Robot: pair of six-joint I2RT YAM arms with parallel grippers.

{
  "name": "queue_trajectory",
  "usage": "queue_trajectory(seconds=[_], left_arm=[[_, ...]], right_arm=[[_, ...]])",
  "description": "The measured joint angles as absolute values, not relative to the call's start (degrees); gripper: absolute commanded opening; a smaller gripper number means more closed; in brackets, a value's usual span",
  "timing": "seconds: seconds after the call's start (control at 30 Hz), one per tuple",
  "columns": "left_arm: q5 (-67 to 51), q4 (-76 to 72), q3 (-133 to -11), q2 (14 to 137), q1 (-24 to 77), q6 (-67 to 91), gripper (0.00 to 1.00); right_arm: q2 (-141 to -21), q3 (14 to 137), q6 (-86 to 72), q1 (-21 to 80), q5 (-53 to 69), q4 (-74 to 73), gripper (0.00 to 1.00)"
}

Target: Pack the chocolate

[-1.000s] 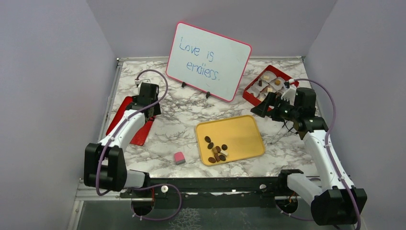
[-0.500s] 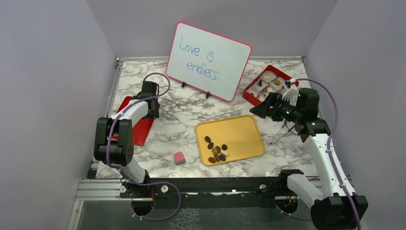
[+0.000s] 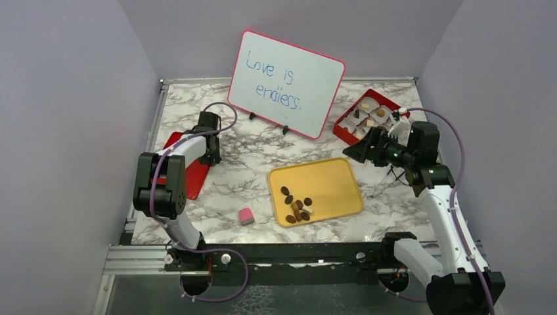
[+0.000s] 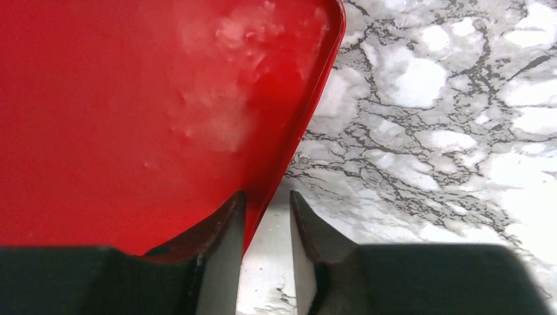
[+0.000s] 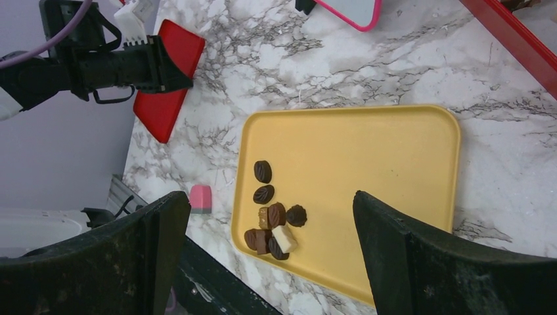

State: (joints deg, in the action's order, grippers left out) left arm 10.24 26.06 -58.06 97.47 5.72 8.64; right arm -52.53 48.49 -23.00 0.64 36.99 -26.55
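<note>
I will swing my right gripper to the left in the top view, over the yellow tray [image 3: 328,180], to grip the red lid's near end [image 3: 192,193], because my left gripper leaves that end clear.
The chocolate [image 3: 297,205] lies as several small dark brown pieces and one cream-white piece, bunched at the near left corner of a yellow tray [image 3: 328,180]; the right wrist view shows the chocolate [image 5: 272,226] there too. More pieces sit in the compartments of a red box [image 3: 368,117] at the back right. My right gripper [image 3: 358,149] hangs open and empty between box and tray, its jaws [image 5: 269,197] wide above the tray [image 5: 381,164]. My left gripper [image 4: 266,203] is low at the right edge of a flat red lid [image 4: 131,118]. Its jaws stand narrow astride the rim, a gap showing on the right.
A whiteboard [image 3: 286,83] reading "Love is endless." stands at the back centre. A pink-and-white cube [image 3: 245,216] lies on the marble table [image 3: 243,164] left of the tray. The red lid [image 3: 190,176] lies by the table's left edge. Grey walls enclose three sides.
The left arm has folded back at the elbow, bringing its gripper down to the lid's edge, and its jaws have narrowed. The right arm has barely shifted.
</note>
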Motion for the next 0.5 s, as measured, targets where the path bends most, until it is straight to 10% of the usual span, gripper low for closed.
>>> queue_trajectory(seconds=[0.23,0.5], left_arm=[[8.3,26.3,-58.6,98.1,5.7,8.7,0.0],[5.3,27.7,-59.8,98.0,6.0,9.4,0.0]], right_arm=[[-52.3,48.5,-23.0,0.6,38.0,-26.5,1.0],[-50.4,48.5,-24.3,0.6,39.5,-26.5,1.0]])
